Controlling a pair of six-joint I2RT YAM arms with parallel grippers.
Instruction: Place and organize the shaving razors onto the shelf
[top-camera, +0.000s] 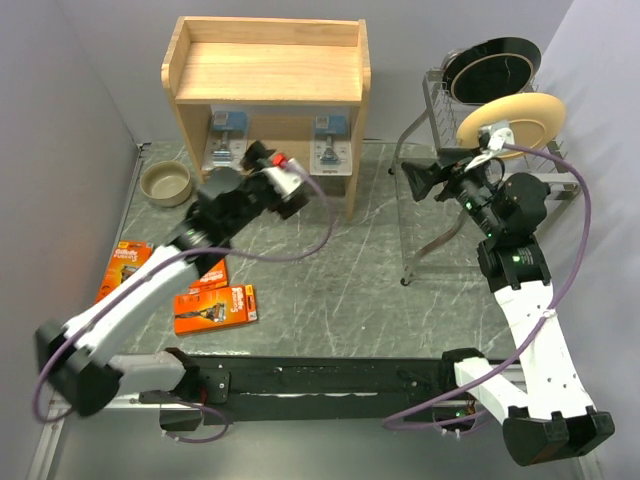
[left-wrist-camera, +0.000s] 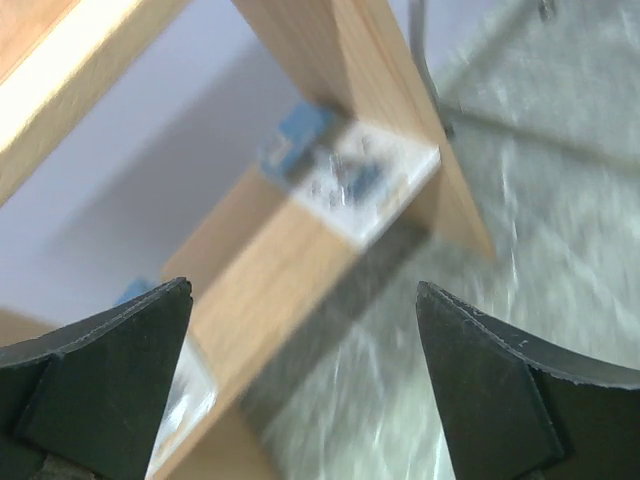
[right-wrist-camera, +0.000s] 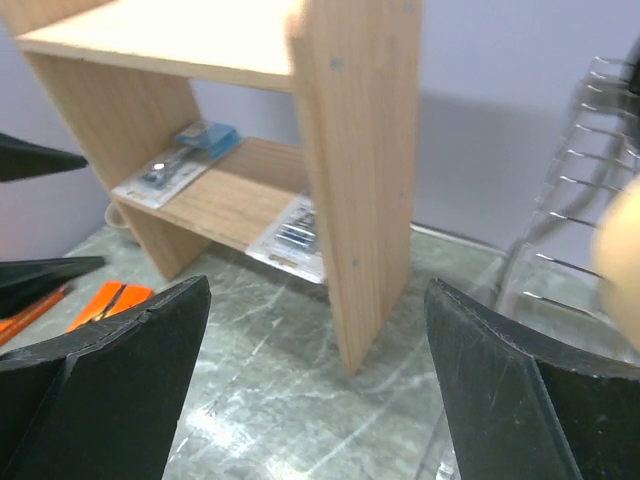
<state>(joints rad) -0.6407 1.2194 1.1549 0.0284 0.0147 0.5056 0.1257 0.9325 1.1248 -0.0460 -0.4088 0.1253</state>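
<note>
Next, the right gripper swings back and down, turning from the shelf onto the thin edge of the nearest orange pack's end, as that end faces open table.
The light wood shelf stands at the back. Two clear blister razor packs lie on its lower board. Three orange razor packs lie on the table at the left, the third partly under my left arm. My left gripper is open and empty just in front of the lower board; its blurred wrist view shows the right pack past the open gripper. My right gripper is open and empty by the shelf's right side panel, facing both packs.
A beige bowl sits left of the shelf. A wire dish rack with a black plate and a yellow plate stands at the right, close to my right arm. Grey walls close both sides.
</note>
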